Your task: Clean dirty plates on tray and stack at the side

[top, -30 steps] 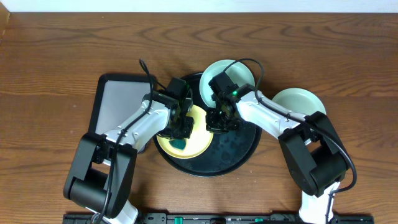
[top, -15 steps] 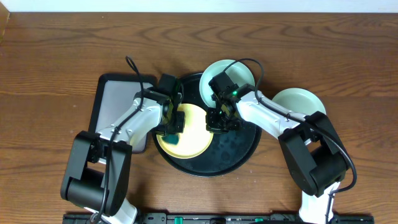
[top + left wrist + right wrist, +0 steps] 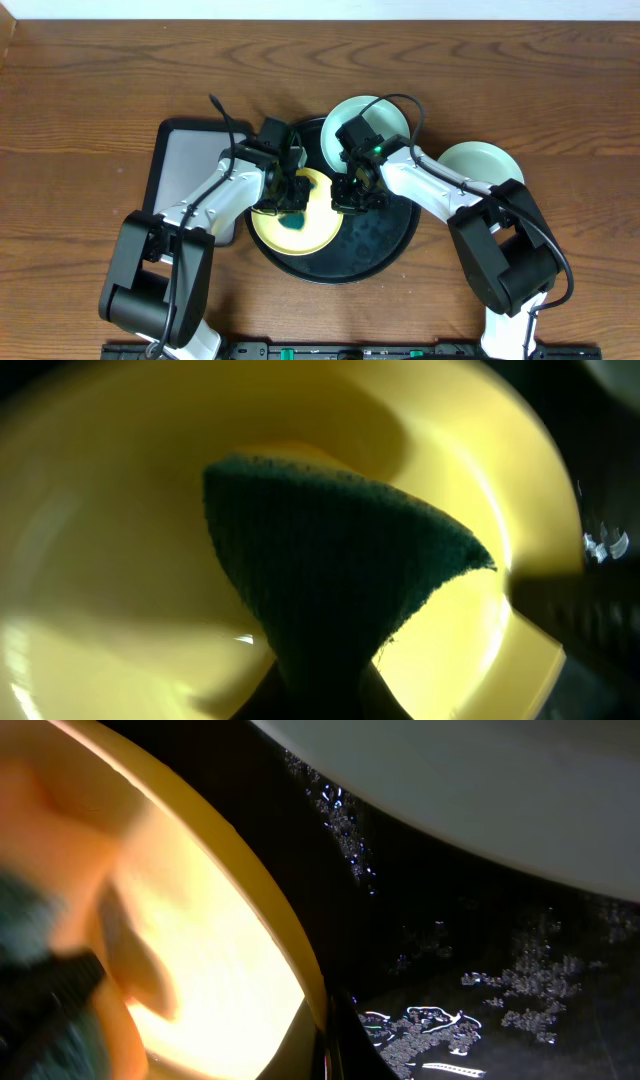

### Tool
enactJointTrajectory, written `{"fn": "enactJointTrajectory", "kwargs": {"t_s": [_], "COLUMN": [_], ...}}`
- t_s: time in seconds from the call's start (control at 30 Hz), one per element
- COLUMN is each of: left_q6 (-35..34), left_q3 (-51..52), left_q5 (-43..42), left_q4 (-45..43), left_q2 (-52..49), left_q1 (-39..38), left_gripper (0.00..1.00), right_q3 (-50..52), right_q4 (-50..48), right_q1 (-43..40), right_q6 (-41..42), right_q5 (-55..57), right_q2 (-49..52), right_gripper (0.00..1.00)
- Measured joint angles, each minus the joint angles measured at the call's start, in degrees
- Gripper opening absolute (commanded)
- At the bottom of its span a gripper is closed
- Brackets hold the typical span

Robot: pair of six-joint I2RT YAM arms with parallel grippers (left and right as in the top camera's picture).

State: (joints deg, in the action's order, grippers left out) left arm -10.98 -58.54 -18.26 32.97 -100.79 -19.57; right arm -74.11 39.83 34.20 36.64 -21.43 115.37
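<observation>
My right gripper needs to lift the yellow plate next, bring it down over the mint-green plate on the wood and then let it go, because that mint-green plate already starts the side stack.
The pale yellow plate point(image 3: 298, 225) lies on the left half of the round black tray point(image 3: 385, 235). My left gripper point(image 3: 291, 205) is shut on a dark green sponge point(image 3: 294, 217) point(image 3: 330, 570) that presses into the yellow plate point(image 3: 110, 560). My right gripper point(image 3: 352, 197) is shut on the yellow plate's right rim point(image 3: 270, 900). One mint-green plate point(image 3: 365, 118) sits at the tray's far edge and shows in the right wrist view point(image 3: 480, 790). The other mint-green plate point(image 3: 480, 163) lies on the wood to the right of the tray.
A rectangular black tray with a grey inside point(image 3: 185, 165) lies left of the round tray, under my left arm. The round tray's surface point(image 3: 480, 990) carries wet droplets. Brown wood-grain tabletop point(image 3: 100, 90) surrounds everything.
My left gripper with the sponge slid left and back across the yellow plate, and now sits near its middle again. The right gripper has stayed still on the rim.
</observation>
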Motion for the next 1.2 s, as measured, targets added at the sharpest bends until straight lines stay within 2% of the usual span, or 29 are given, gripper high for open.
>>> {"fn": "enactJointTrajectory", "kwargs": {"t_s": [0.3,0.4,0.57,0.73,0.87,0.97,1.2], "left_q6": [-4.48,-5.55,-5.97,-5.25,-3.78,-3.06,-2.49], "left_q3": [-0.46,-4.37,-17.35,-26.23,-28.11,-28.17,-28.20], "left_q5": [9.86,9.79,9.22,9.14,8.90,10.91,13.94], "left_q4": [0.20,7.50,18.62,25.14,25.81,26.10,26.18], "left_q2": [0.00,-0.26,-0.35,1.01,3.56,5.01,5.42], "left_q1": [2.73,4.35,7.43,8.92,11.65,15.47,24.74], "left_gripper": [0.07,0.07,0.07,0.08,0.08,0.08,0.08], "right_q3": [0.00,0.00,0.00,0.00,-0.02,-0.02,-0.09], "right_q4": [-0.13,-0.15,-0.02,-0.04,-0.02,0.94,4.35], "right_q1": [0.00,0.00,-0.07,-0.09,-0.09,0.11,3.21], "right_q6": [0.00,0.00,0.00,-0.61,-3.56,-6.84,-14.86], "right_q5": [-0.28,-0.46,-0.44,-0.55,-0.02,2.93,19.34], "right_q2": [0.00,0.02,0.02,0.02,-0.28,-2.34,-16.28], "right_gripper": [0.01,0.01,0.01,0.01,0.01,0.01,0.01]}}
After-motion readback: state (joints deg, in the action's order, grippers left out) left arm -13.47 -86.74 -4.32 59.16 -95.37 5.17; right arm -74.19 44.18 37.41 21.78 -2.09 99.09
